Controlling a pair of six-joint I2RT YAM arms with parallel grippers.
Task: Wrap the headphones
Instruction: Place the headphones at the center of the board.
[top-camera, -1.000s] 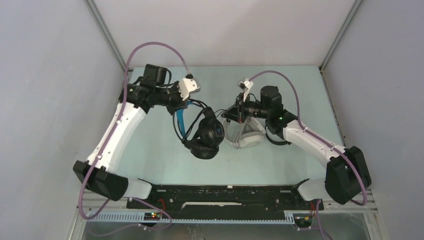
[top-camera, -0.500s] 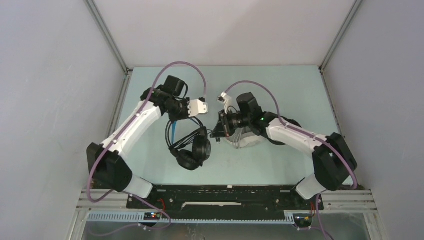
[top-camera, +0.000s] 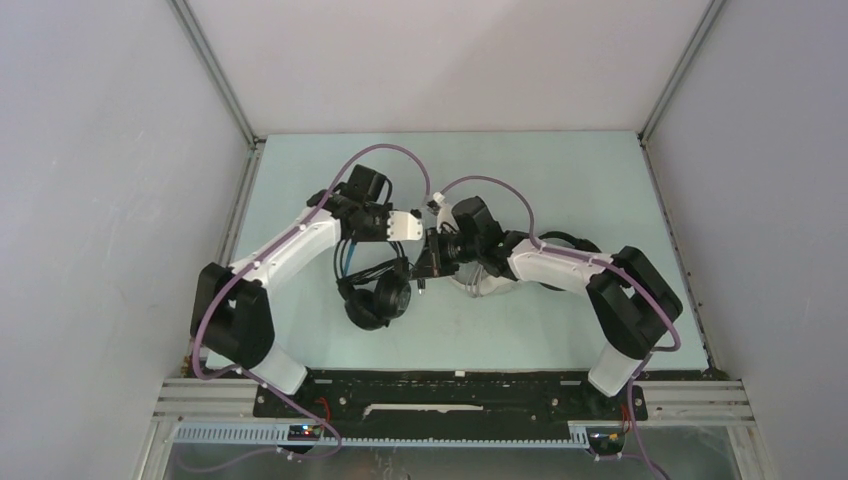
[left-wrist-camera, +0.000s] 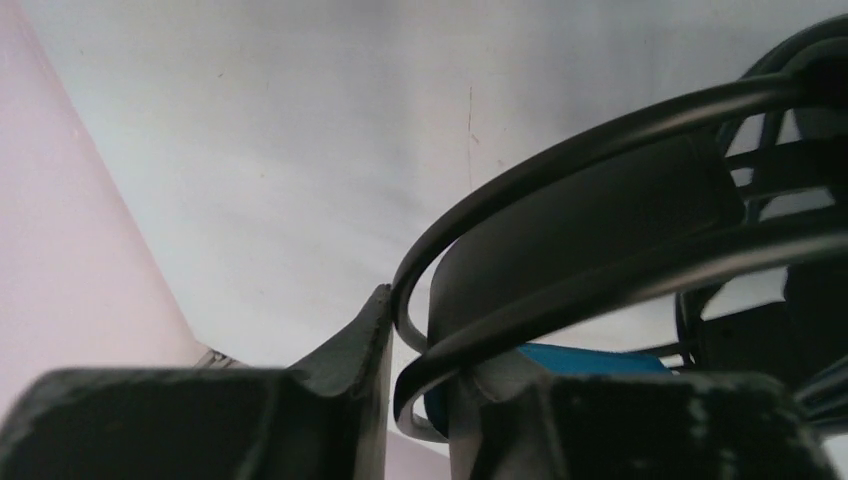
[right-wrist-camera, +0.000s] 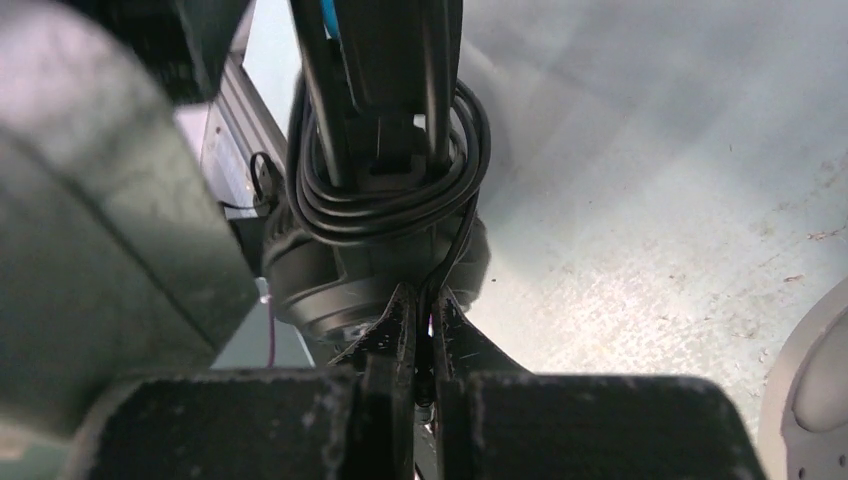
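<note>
My right gripper is holding the cable's short end and should lower it to the tabletop beside the ear cup and let it go, since the rest is coiled round the headband.
The black headphones (top-camera: 375, 298) with a blue-lined headband (left-wrist-camera: 590, 360) hang between the two arms at mid-table. My left gripper (top-camera: 408, 228) holds the top of their headband. In the left wrist view its jaws (left-wrist-camera: 425, 340) stand a little apart, with the black headband held between them. My right gripper (top-camera: 428, 268) is shut on the thin black cable (right-wrist-camera: 455, 245). That cable runs up to a coil (right-wrist-camera: 390, 200) wound round the headband just above an ear cup (right-wrist-camera: 330, 280). The white-grey headphones (top-camera: 487, 285) lie under the right arm.
A dark, curved shape (top-camera: 575, 243) lies behind the right forearm; I cannot tell what it is. The grey enclosure walls (top-camera: 120, 200) stand on the left, back and right. The arm bases and a black rail (top-camera: 450, 395) line the near edge.
Both grippers have drawn together toward the table's middle, and the black headphones moved left and nearer with them. The left jaws have parted slightly; the right jaws stayed shut on the cable.
</note>
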